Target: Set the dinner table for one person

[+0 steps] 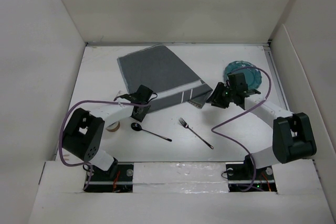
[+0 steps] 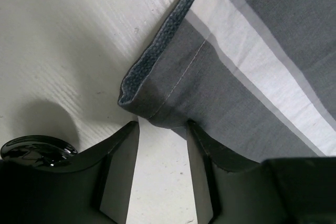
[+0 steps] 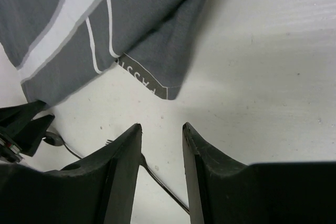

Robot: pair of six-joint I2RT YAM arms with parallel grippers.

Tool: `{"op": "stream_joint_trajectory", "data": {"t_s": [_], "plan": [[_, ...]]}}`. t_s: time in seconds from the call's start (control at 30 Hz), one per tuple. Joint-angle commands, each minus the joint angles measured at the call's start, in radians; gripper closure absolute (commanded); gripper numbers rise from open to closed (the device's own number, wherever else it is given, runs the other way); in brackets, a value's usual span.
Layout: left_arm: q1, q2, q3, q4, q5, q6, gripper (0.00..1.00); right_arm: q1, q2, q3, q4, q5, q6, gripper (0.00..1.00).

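Note:
The towel's folded near corner is beyond my right gripper's open fingers, so my right gripper will next move down and to the left in the top view onto it.
The dark grey striped placemat (image 1: 157,74) lies skewed on the white dinner table (image 1: 236,129). My left gripper (image 1: 140,109) is open at the mat's near left corner (image 2: 157,103); the cloth edge lies against the right finger (image 2: 210,156). My right gripper (image 1: 214,98) is open and empty just short of the mat's folded near right corner (image 3: 157,51). A spoon (image 1: 149,131) and a fork (image 1: 195,132) lie on the table in front of the mat. The fork lies in front of my right fingers, clear of them. A teal plate (image 1: 244,74) sits at the right.
A small tan cup (image 1: 112,126) stands beside the left arm. The spoon's bowl (image 2: 37,148) lies close to the left finger. White walls close in the table on three sides. My left gripper's tip shows in the right wrist view (image 3: 21,124).

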Motion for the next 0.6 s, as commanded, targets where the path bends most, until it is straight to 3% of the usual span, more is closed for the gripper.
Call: {"op": "stream_joint_trajectory", "data": {"t_s": [0.0,0.1,0.23,0.57], "plan": [[0.005,0.024,0.024,-0.027,-0.061,-0.025,0.62,-0.008,-0.002,-0.021,0.047,-0.028,0.003,0.58],[0.014,0.004,0.022,0.000,-0.080,0.017,0.86,-0.008,0.030,-0.040,0.071,-0.031,0.003,0.59],[0.025,-0.013,0.021,0.046,-0.086,0.112,1.00,-0.008,0.077,-0.046,0.100,-0.042,0.001,0.57],[0.025,-0.049,0.055,0.040,-0.141,0.209,1.00,0.027,0.265,0.046,0.146,-0.040,0.024,0.51]]}}
